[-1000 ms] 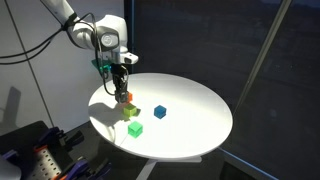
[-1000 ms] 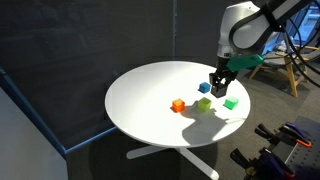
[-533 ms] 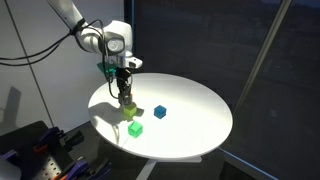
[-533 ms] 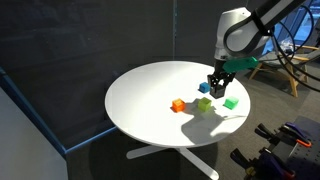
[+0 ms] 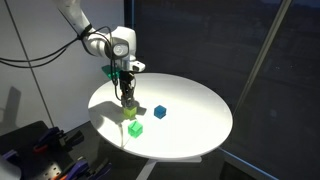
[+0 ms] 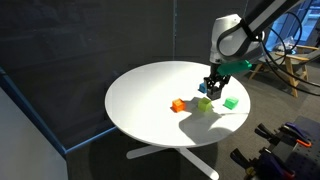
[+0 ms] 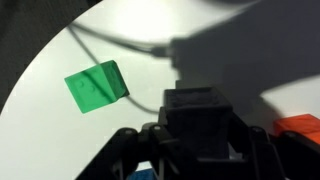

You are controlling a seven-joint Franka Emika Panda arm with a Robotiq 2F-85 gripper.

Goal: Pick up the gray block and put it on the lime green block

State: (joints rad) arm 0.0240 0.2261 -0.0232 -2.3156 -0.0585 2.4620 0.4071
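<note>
The lime green block's top is just below my gripper, so my gripper will lower the gray block onto it next and let go of it there.
My gripper (image 5: 128, 96) is shut on the gray block (image 7: 198, 112), which looks dark in shadow between the jaws (image 7: 197, 152) in the wrist view. It holds the block just above the lime green block (image 5: 131, 112) on the white round table (image 5: 195, 125). In an exterior view the gripper (image 6: 211, 91) hangs just above and to the right of the lime green block (image 6: 203, 105). In the wrist view the lime green block is hidden under the held block.
A brighter green cube (image 5: 135, 129) (image 6: 230, 102) (image 7: 97, 85) lies close by. A blue cube (image 5: 159, 112) (image 6: 204, 88) and an orange cube (image 6: 178, 105) (image 7: 300, 125) also sit near the lime one. A dark curtain stands behind the table.
The gripper has carried the gray block slightly sideways to above the lime green block and lowered a little. The cubes on the table have not moved.
</note>
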